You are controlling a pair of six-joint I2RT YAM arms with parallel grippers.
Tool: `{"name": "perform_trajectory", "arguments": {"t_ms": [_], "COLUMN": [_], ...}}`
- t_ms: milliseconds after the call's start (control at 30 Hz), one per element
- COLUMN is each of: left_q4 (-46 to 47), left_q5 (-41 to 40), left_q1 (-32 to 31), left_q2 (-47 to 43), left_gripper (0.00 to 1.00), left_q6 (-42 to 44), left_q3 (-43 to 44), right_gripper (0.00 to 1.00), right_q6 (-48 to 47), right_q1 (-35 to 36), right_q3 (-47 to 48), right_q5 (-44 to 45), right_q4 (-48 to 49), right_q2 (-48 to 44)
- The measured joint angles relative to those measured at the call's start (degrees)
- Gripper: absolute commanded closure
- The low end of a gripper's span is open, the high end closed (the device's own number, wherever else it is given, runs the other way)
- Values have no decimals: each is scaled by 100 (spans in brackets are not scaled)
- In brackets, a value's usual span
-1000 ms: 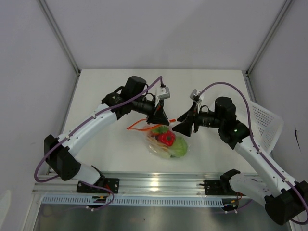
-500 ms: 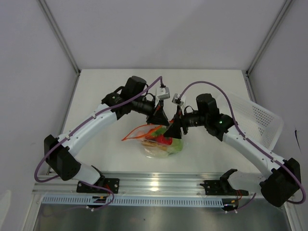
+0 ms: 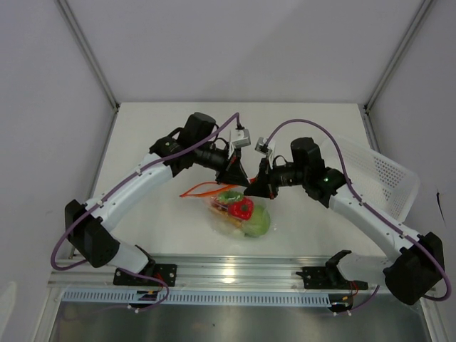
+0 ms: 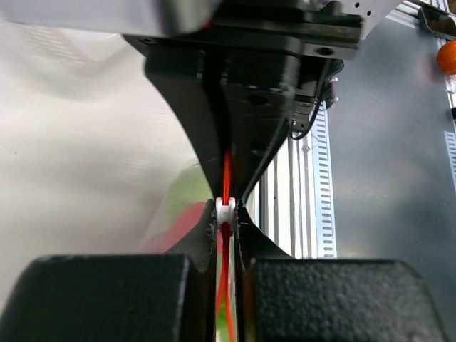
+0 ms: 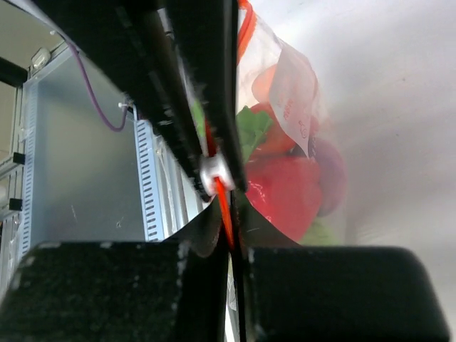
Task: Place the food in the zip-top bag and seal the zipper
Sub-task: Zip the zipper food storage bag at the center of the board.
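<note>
The white slider will next go with my left gripper to the left in the top view, along to the zipper's gaping end [image 3: 184,194], and I will release it there.
The zip-top bag [image 3: 231,217] hangs low over the table between the arms with the food inside. A red pepper [image 3: 243,207] and a green round fruit [image 3: 258,224] show through it, and the red pepper [image 5: 285,196] shows near the middle of the right wrist view. The red-orange zipper [image 3: 203,189] trails left from the grippers. My left gripper [image 3: 239,177] [image 4: 226,214] is shut on the zipper at its white slider [image 4: 225,208]. Tip to tip against it, my right gripper [image 3: 255,188] [image 5: 229,206] is shut on the zipper strip [image 5: 225,203] just beside that slider [image 5: 212,171].
A white perforated basket [image 3: 377,178] leans at the table's right edge, behind the right arm. The metal rail [image 3: 228,274] with both arm bases runs along the near edge, and white walls enclose the table.
My right gripper came in from the right, open, and shut on the zipper against the left gripper's tips. The bag swung slightly. The left gripper stayed shut where it was.
</note>
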Motion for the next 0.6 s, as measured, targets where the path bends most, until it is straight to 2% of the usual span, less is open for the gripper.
{"name": "perform_trajectory", "arguments": {"t_ms": [367, 600], "left_q4": [44, 306], "left_q5": [-101, -243], "left_q1": [9, 24], "left_q2": [-2, -33], "left_gripper": [99, 100], "left_q6": [4, -7], "left_q3": [0, -63], "right_gripper": [100, 100], "right_q6": [61, 387], "right_q1": [-195, -824], "right_q3": [-136, -374], "right_q5": [114, 267], "right_q4": [157, 299], "right_q2": [-68, -684]}}
